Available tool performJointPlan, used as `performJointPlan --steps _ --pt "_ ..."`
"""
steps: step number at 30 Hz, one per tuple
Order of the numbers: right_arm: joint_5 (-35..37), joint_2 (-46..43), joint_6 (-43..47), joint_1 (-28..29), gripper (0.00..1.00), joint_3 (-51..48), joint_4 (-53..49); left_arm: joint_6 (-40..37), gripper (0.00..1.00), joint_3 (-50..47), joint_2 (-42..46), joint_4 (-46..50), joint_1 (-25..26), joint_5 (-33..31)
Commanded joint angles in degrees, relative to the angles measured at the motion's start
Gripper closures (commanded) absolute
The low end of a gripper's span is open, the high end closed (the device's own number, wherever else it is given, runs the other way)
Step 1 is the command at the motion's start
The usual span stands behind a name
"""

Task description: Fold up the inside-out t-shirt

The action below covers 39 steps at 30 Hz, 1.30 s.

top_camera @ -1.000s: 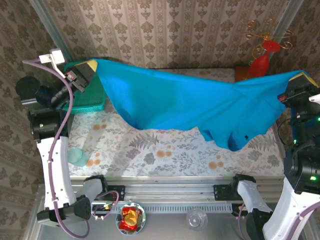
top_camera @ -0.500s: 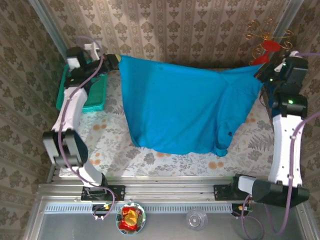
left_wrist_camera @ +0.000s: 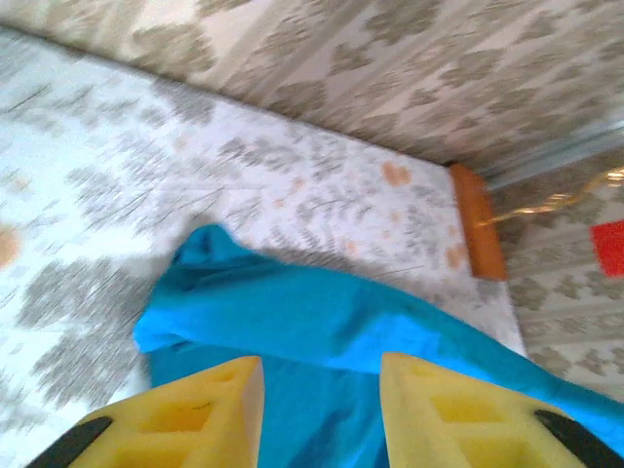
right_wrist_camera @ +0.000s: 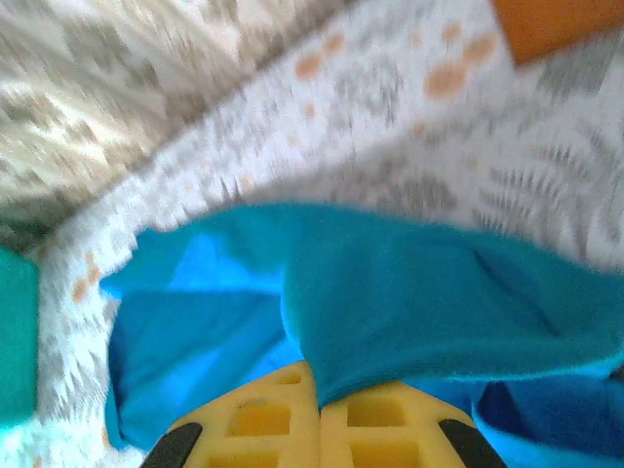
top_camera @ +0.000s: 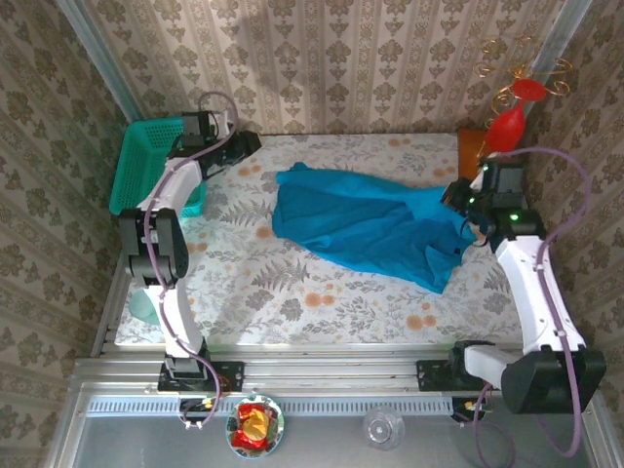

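Note:
I need to move my right gripper back and down toward the shirt's near corner next, and then let go of the fold.
The inside-out t-shirt (top_camera: 361, 222) lies crumpled in a slanting band across the middle and right of the table. It is plain blue-teal cloth (left_wrist_camera: 292, 312). My left gripper (top_camera: 246, 144) hovers at the back left, a little apart from the shirt's left end. Its yellow fingers (left_wrist_camera: 210, 400) stand open with nothing between them, and the cloth lies beyond the left gripper (left_wrist_camera: 322, 369). My right gripper (top_camera: 458, 195) is at the shirt's right end. In the right wrist view the right gripper (right_wrist_camera: 322, 392) is shut on a fold of the shirt (right_wrist_camera: 429, 302).
A rigid teal mesh basket (top_camera: 146, 161) stands at the back left corner. A red ornament (top_camera: 512, 119) and an orange block (top_camera: 471, 142) sit at the back right. On the front ledge are a bowl of sweets (top_camera: 255, 426) and a glass (top_camera: 383, 426).
The shirt, held stretched in the air between both grippers, has come down onto the table. My left gripper has let go of it and opened. The right gripper lowered, still pinching the cloth.

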<state>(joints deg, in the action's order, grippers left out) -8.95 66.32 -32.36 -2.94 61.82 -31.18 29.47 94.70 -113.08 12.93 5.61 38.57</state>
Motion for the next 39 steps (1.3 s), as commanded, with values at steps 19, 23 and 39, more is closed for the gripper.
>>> performJointPlan --steps 19,23,39 --pt "16.6 2.7 -5.6 14.4 0.49 -14.7 -11.2 -1.2 0.58 -18.8 3.3 15.4 20.1 -31.3" --pt "18.0 -0.7 -6.8 16.8 0.47 -15.4 -13.6 -1.0 0.6 -16.0 1.0 18.3 22.4 -35.9" --pt "16.3 -4.9 -16.1 24.1 0.34 -24.1 -11.1 -2.9 0.72 -16.1 0.8 25.2 23.8 -44.6"
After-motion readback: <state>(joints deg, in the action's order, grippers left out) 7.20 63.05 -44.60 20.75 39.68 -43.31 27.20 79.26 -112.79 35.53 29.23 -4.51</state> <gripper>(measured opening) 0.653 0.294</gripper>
